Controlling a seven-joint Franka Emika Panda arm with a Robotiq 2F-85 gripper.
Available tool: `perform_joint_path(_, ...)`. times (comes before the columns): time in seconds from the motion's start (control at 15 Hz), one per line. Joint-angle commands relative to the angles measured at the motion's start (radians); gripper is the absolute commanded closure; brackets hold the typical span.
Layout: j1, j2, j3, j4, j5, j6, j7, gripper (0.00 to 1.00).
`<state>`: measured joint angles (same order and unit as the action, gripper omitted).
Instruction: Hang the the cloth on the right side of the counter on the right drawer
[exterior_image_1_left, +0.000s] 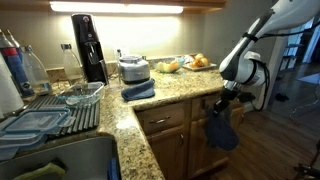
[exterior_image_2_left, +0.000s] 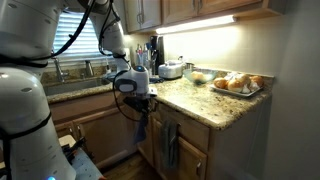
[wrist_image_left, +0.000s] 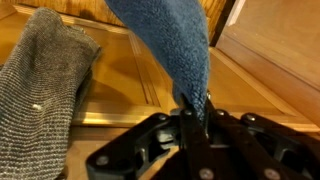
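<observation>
My gripper eases its fingers outward and slightly down next. It brings the pinched cloth edge to the drawer front, which lies outward of it, and releases.
My gripper (exterior_image_1_left: 224, 100) is shut on the slate-blue cloth (exterior_image_1_left: 222, 132), which hangs down in front of the wooden cabinet below the granite counter (exterior_image_1_left: 178, 86). In the wrist view the jaws (wrist_image_left: 195, 118) pinch one edge of the cloth (wrist_image_left: 170, 45) against a honey-brown cabinet front. In an exterior view the gripper (exterior_image_2_left: 135, 95) holds the cloth (exterior_image_2_left: 140, 125) just below the counter edge (exterior_image_2_left: 200, 102). A drawer front (exterior_image_1_left: 164, 120) with a metallic handle sits left of the gripper. Another drawer face behind the gripper is mostly hidden.
A darker navy folded cloth (exterior_image_1_left: 138, 90) lies on the counter by a white appliance (exterior_image_1_left: 133, 68). A grey-teal towel (exterior_image_2_left: 170, 145) hangs on the cabinet beside the cloth and shows in the wrist view (wrist_image_left: 45, 80). A plate of food (exterior_image_2_left: 238, 84), a dish rack (exterior_image_1_left: 50, 115) and a sink are nearby.
</observation>
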<state>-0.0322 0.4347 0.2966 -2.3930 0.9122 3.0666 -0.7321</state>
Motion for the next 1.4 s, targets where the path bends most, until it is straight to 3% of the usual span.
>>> perform_joint_path(0.0,-0.068,0.042,0.08,0.05,0.06,0.044,-0.072,0.95)
perform_joint_path(0.53,-0.111,0.077,0.113,0.037,0.056,0.084,-0.085,0.95)
perform_joint_path(1.0,-0.219,0.098,0.199,0.057,0.079,0.107,-0.127,0.95)
perform_joint_path(1.33,-0.256,0.137,0.2,0.071,0.061,0.111,-0.114,0.95)
